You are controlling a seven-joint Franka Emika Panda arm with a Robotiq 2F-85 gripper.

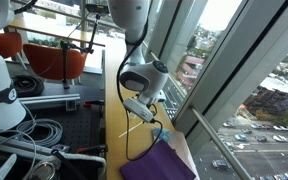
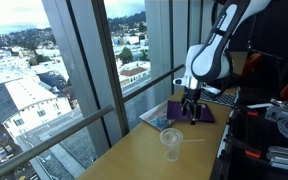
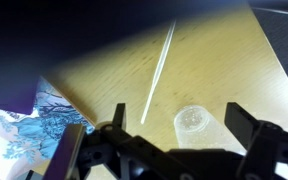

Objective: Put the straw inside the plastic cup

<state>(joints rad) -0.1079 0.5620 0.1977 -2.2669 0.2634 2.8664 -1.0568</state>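
I will move my gripper down and slightly outward, to the straw's end by the cup (image 2: 171,143), because the straw (image 3: 159,70) lies flat below my open fingers.
The clear plastic cup (image 2: 171,143) stands upright on the wooden table, and it also shows in the wrist view (image 3: 192,122), low between my fingers. The thin whitish straw (image 3: 159,70) lies flat on the table beside the cup, apart from it. It is a faint line in an exterior view (image 2: 190,141) to the right of the cup. My gripper (image 3: 179,118) is open and empty. It hangs above the table near the purple cloth in both exterior views (image 2: 192,110) (image 1: 136,106). I cannot make out the cup in the exterior view that shows the chair.
A purple cloth (image 2: 181,112) lies on the table under the gripper, with a separate blue patterned item beside it in the wrist view (image 3: 34,130). A small light-blue object (image 2: 164,123) sits near the window. Glass panes run along the table edge. Cables and equipment (image 1: 24,140) crowd the other side.
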